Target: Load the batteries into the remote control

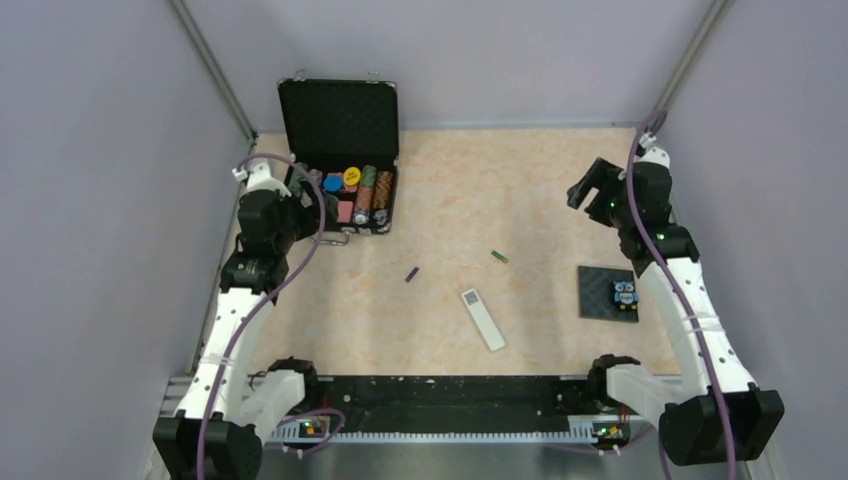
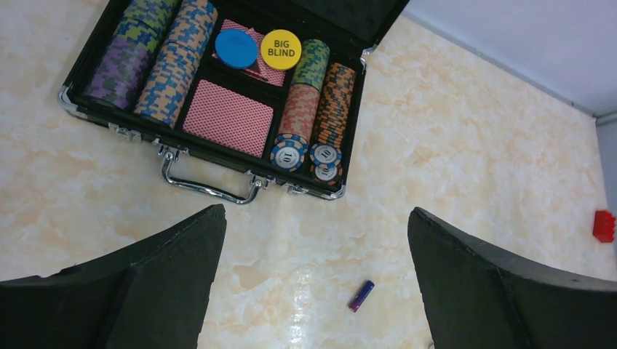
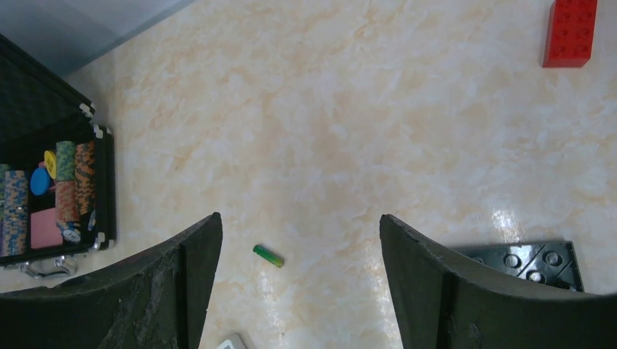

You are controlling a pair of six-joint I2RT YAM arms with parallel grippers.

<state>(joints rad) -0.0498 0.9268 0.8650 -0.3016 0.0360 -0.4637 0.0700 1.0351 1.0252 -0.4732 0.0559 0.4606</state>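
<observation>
Next, my right gripper should come back, to the left in the top view and down onto the remote's near end (image 1: pixel 491 334), because its slim width suits the open fingers.
The white remote control (image 1: pixel 483 318) lies flat near the table's front centre; its corner shows at the bottom of the right wrist view (image 3: pixel 231 342). The dark purple battery (image 1: pixel 411 274) lies on the table to its upper left and shows low between my left fingers (image 2: pixel 361 296). The green battery (image 1: pixel 499 257) lies above the remote (image 3: pixel 268 256). My left gripper (image 1: pixel 312 192) is open and empty, held high beside the case (image 2: pixel 316 211). My right gripper (image 1: pixel 592 190) is open and empty, held high at the far right (image 3: pixel 300 217).
An open black poker chip case (image 1: pixel 345 150) stands at the back left, with chips and cards inside (image 2: pixel 229 116). A black baseplate (image 1: pixel 600 290) with a small owl figure (image 1: pixel 625 293) lies at the right. A red block (image 3: pixel 570 33) lies near the back right.
</observation>
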